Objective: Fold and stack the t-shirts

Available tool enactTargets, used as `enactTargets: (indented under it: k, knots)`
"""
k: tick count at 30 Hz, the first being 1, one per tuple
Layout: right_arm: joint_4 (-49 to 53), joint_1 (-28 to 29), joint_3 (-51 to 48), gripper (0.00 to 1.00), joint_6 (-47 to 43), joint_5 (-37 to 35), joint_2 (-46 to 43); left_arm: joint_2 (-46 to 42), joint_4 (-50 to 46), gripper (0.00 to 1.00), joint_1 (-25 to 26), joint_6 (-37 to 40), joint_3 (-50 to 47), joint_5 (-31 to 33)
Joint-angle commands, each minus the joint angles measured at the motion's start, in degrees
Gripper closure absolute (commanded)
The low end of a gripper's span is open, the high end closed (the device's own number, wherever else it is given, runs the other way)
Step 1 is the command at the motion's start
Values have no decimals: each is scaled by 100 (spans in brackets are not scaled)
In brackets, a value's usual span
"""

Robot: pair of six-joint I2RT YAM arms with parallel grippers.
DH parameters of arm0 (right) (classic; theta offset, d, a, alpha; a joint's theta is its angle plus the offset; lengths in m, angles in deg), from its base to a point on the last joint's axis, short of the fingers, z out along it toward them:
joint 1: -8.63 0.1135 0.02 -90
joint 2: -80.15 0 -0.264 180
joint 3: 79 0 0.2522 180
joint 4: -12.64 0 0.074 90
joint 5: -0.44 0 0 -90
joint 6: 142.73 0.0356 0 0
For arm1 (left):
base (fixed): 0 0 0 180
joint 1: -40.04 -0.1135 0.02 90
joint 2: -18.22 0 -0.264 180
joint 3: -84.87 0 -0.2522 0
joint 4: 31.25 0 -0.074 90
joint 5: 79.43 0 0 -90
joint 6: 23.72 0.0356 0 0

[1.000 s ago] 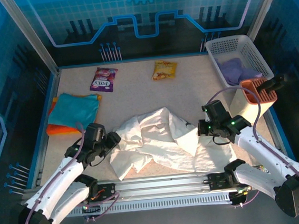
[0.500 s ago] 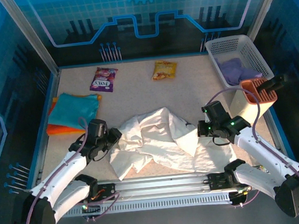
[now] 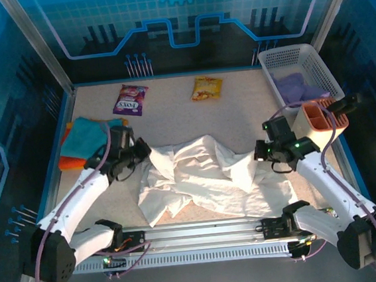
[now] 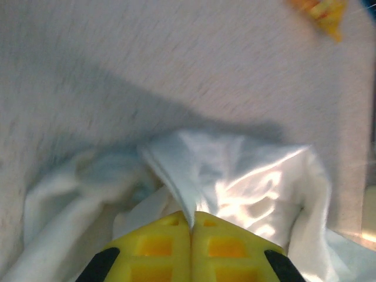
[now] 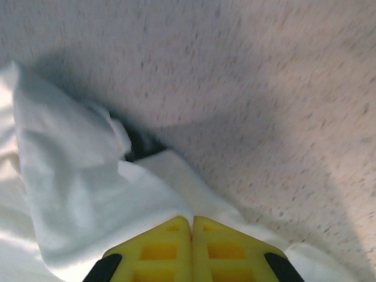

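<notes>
My left gripper draws the fold up and outward to the tabletop (image 3: 153, 93) beside the purple packet, which lies outward of it, next. It releases the fold there, since the shirt is crumpled.
The large white t-shirt (image 3: 205, 176) lies crumpled across the near middle of the table. My left gripper (image 3: 142, 152) is at its left edge, and its yellow fingers are shut on a fold of the white cloth (image 4: 247, 182), seen in the left wrist view with the gripper (image 4: 192, 218) pinching it. At the shirt's right edge my right gripper (image 3: 259, 155) is shut on an edge of white cloth (image 5: 76, 194), shown close up by the right wrist view of that gripper (image 5: 192, 220). A folded teal t-shirt (image 3: 84, 137) rests on an orange one (image 3: 70, 162) at the left.
A purple snack packet (image 3: 130, 99) and a yellow one (image 3: 207, 88) lie at the back. A white basket (image 3: 300, 55) with purple cloth (image 3: 296, 89) stands at the back right. An orange-topped holder (image 3: 320, 125) stands close behind the right arm.
The left gripper has shut on the white shirt's left edge and moved away from me. The right gripper has moved back and to the right. The shirt is held between them.
</notes>
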Motion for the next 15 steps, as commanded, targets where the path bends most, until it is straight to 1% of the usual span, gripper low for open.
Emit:
enactTargets:
  k: [1,7,9,11,13,15]
  knots:
    - [83,-257,817,100,-279,-237,372,368,-772,100,-254,1303,996,171]
    - [225,-382,2040,100,-495,-699,1338,1567,-1414,100,-524,2547,3007,236]
    - [343,-393,2431,100,-498,-946,1668,1983,-1665,100,-611,2834,3671,249]
    - [310,-414,2735,100,-498,-1214,1911,2374,-1799,100,-662,3093,4284,392]
    - [91,-448,2838,100,-545,-1381,2044,2590,-1812,100,-744,3250,4640,549]
    - [-75,-559,2964,100,-550,-1446,2212,2707,-1571,100,-886,3300,4749,595]
